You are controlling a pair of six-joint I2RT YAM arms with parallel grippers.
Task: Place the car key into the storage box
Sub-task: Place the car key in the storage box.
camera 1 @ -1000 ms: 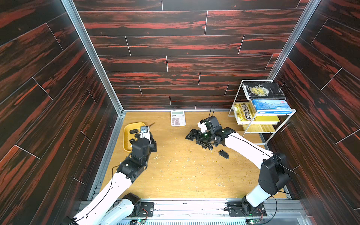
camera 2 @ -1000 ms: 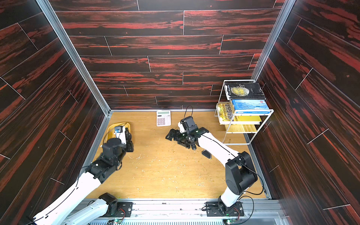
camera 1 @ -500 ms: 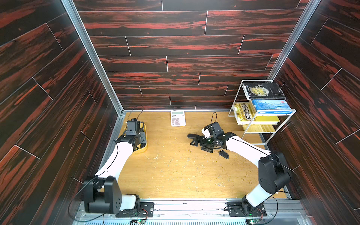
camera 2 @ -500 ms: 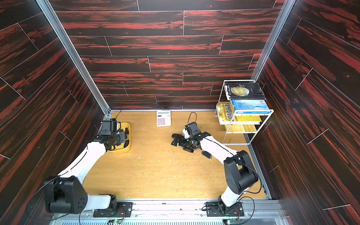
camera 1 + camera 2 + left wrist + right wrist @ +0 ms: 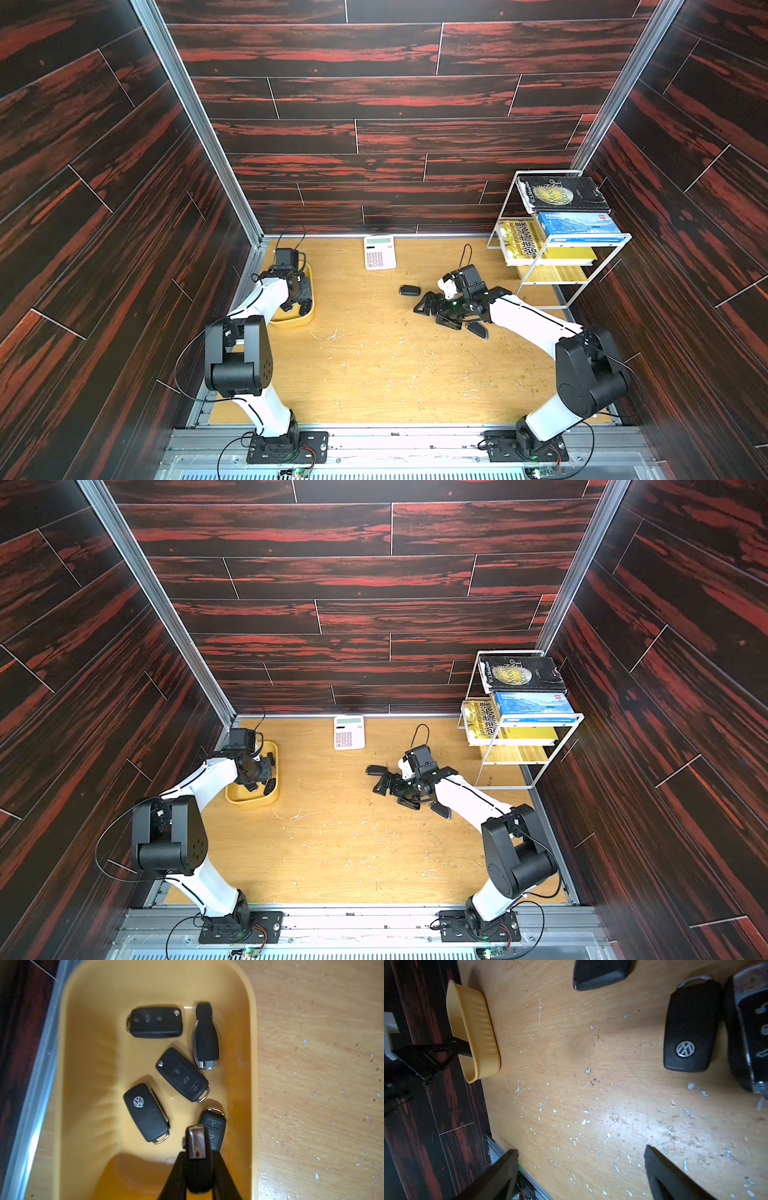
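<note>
The car key is hanging inside the box's rim. Next, I will move my left gripper down toward the box's bottom near the box's tableward side (image 5: 275, 776) (image 5: 230, 1116) and let go of the car key.
The yellow storage box (image 5: 291, 320) (image 5: 249, 801) sits at the table's left edge, and several black car keys lie inside it (image 5: 154, 1022). My left gripper (image 5: 198, 1159) (image 5: 296, 303) hangs over the box (image 5: 83, 1064), shut on a black car key with a chrome end (image 5: 196, 1142). At the middle right, my right gripper (image 5: 436, 309) (image 5: 580, 1151) stands open just above the wood with nothing between its fingers. Loose car keys lie around it: one beyond it (image 5: 409, 289), one by the forearm (image 5: 478, 329), and a VW key (image 5: 689, 1032) in the right wrist view.
A white calculator (image 5: 379, 252) lies by the back wall. A white wire book rack (image 5: 557, 237) with books stands at the back right. Dark panel walls close in the table on three sides. Pale scuffs mark the wood in the middle.
My left arm has swung its gripper, still shut on the key, from in front of the storage box to over it. My right gripper has drifted slightly toward the front, staying open.
</note>
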